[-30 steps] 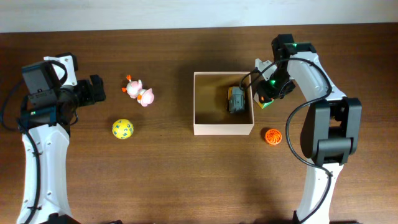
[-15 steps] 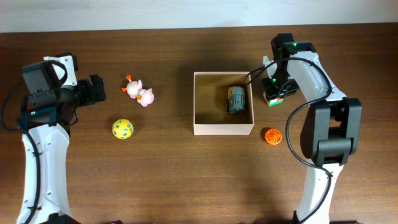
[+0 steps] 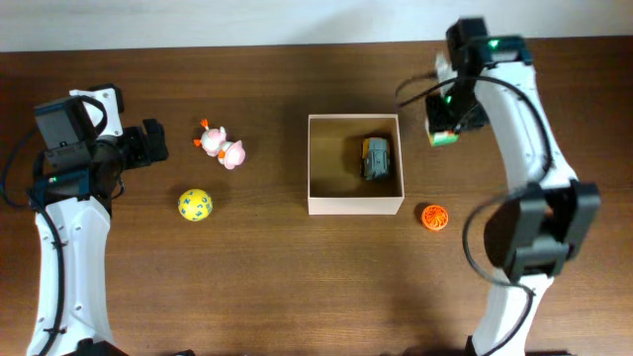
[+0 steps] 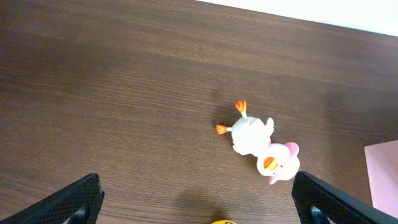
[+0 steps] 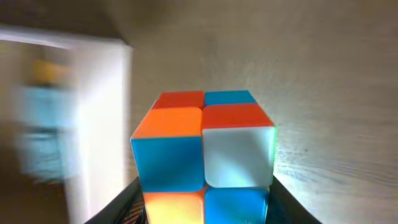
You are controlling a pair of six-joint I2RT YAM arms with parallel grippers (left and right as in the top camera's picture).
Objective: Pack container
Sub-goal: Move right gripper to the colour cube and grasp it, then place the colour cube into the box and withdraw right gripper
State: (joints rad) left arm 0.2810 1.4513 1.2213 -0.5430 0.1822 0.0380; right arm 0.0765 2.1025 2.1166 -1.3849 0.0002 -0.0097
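Observation:
The robot should next carry the cube in its right gripper past the car, to the left in the overhead view, and release it in the container's empty half.
The container is a square white-walled box with a tan inside at the table's middle; a grey toy car lies in its right half. My right gripper is shut on a small colourful cube and holds it above the table just right of the container's far right corner. The container's white wall shows blurred at the left of the right wrist view. My left gripper is open and empty at the far left, with a white and pink duck toy ahead of it.
A yellow patterned ball lies left of the container, near the duck. An orange ridged ball lies right of the container's near corner. The table's back edge meets a white wall.
My right gripper has lifted and moved back and to the right with the cube, away from the container's right wall. The left arm has not moved.

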